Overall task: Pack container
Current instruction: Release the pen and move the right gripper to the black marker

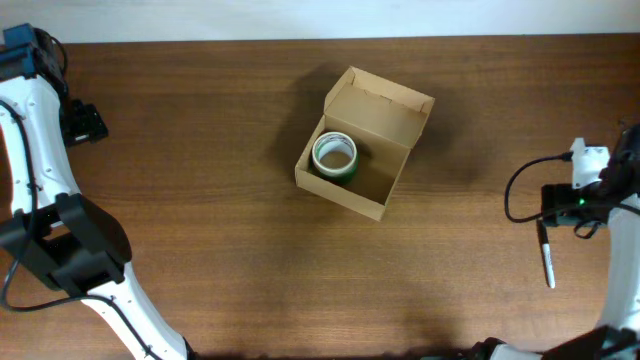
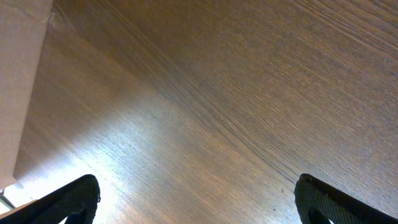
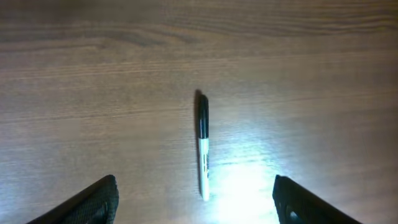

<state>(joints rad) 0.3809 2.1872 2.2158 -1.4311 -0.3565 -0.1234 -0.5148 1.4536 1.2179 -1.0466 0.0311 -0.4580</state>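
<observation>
My right gripper moves down onto the white body of the marker pen [image 1: 546,257] next, just beside the pen's black cap. This is because the pen lies lengthwise between and below my open fingers.
The tan cardboard container [image 1: 380,190] stands open at the table's middle, its flap lid raised at the back. A green tape roll [image 1: 334,155] lies inside it on the left side. A black-and-white marker pen [image 1: 546,257] lies on the table at the right; in the right wrist view the pen [image 3: 203,144] lies between and ahead of my open right gripper [image 3: 195,202]. My left gripper [image 2: 196,199] is open and empty over bare wood at the far left. A strip of cardboard-coloured surface [image 2: 18,81] shows at its view's left edge.
The brown wooden table [image 1: 220,220] spans the view. The left arm's white links and black joint [image 1: 70,250] rise at the left edge. The right arm with its cable [image 1: 590,195] sits at the right edge, just above the pen.
</observation>
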